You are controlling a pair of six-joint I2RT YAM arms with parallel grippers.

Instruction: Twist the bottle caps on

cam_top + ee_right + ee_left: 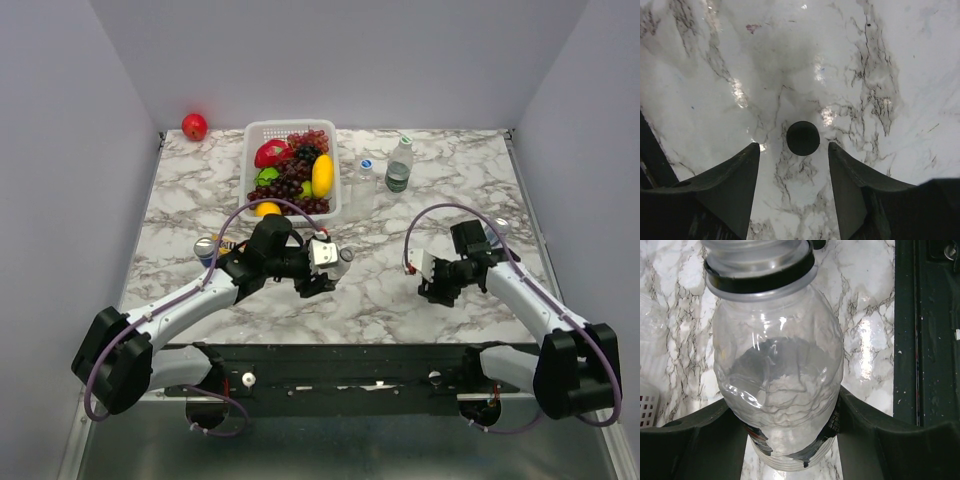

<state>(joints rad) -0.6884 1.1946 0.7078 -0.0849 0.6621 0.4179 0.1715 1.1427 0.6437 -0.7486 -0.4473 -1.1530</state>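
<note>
The black bottle cap (pixel 803 138) is just past the open fingers, so my right gripper will next lower and close on the cap's sides.
My left gripper (pixel 326 270) is shut on a clear empty bottle (pixel 777 375) and holds it by its lower body above the marble table (pixel 440 180). A black ring (pixel 760 277) circles the bottle's neck; the mouth is cut off by the frame edge. My right gripper (pixel 794 147) is open and points down at the table. A black bottle cap (pixel 803 138) lies flat just past its fingertips, centred on the gap between them and touching neither finger. Two capped bottles stand at the back, one with a blue cap (pixel 366 164) and one with a white-green cap (pixel 405 141).
A white basket (pixel 252 150) of fruit stands at the back centre, with a red apple (pixel 194 126) in the far left corner. A blue-and-silver can (pixel 205 247) stands beside my left arm. The black mounting rail (pixel 330 365) runs along the near edge.
</note>
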